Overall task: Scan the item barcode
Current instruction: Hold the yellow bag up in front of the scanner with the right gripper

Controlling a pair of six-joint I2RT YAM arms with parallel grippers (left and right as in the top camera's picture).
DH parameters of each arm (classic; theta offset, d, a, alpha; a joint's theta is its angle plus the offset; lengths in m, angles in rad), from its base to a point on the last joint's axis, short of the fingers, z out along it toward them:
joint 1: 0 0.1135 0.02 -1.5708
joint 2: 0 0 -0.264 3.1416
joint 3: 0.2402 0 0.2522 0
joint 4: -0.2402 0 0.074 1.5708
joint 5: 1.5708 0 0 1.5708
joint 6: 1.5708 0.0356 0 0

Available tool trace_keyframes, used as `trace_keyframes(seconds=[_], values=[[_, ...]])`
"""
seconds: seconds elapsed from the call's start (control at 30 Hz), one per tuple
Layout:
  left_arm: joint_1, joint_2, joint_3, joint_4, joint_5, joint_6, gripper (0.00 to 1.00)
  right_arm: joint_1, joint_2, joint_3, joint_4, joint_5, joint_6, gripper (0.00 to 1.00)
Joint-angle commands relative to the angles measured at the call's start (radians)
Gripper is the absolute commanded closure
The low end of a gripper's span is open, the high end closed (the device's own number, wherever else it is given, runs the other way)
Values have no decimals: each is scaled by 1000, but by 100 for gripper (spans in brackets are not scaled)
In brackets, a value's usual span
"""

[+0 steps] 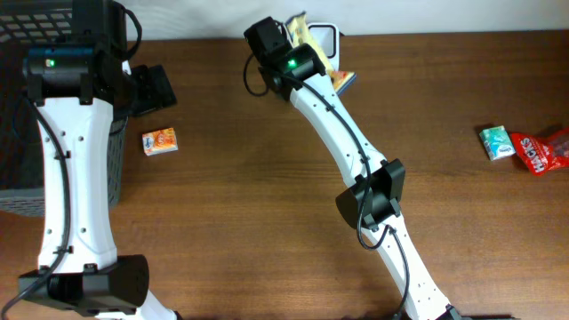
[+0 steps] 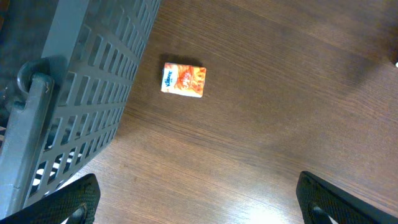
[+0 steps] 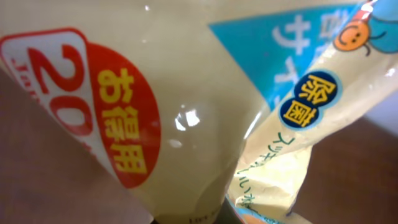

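My right gripper moves toward the right in the overhead view to the red snack bag (image 1: 542, 153) next and releases the packet beside it, as other items lie there.
A pale yellow packet (image 3: 186, 93) with a red label and Japanese print fills the right wrist view. My right gripper (image 3: 205, 218) is shut on its lower end, and only a dark sliver of the fingers shows. From overhead the packet (image 1: 300, 31) is held at the table's far edge, over a white-rimmed device (image 1: 331, 37). No barcode shows on the packet. My left gripper (image 2: 199, 205) hangs open above bare wood beside the basket, holding nothing. A small orange tissue pack (image 2: 183, 79) lies ahead of it.
A dark grey slatted basket (image 2: 81, 93) stands along the table's left edge (image 1: 13, 107). A green-white packet (image 1: 495, 142) and a red snack bag (image 1: 544, 151) lie at the far right. The orange pack (image 1: 160, 140) sits near the basket.
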Motion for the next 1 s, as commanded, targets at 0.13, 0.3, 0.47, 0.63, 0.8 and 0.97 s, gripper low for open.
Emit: trace_keyframes(seconds=[0.13, 0.3, 0.47, 0.63, 0.8, 0.97], values=[[5, -4, -10, 10, -6, -10, 1, -52, -14, 24, 211, 47, -106, 96], [5, -4, -10, 10, -5, -10, 1, -115, -12, 18, 296, -74, -172, 96], [5, -4, -10, 14, -5, -10, 1, -161, -12, 18, 364, -129, -170, 96], [5, -4, -11, 17, -5, -10, 1, -178, -11, 18, 420, -284, -157, 96], [5, -4, -40, 28, -5, -10, 1, -177, 18, 16, 483, -305, -126, 96], [5, -1, -49, 37, -5, -10, 1, -177, 28, 16, 490, -305, -126, 96]])
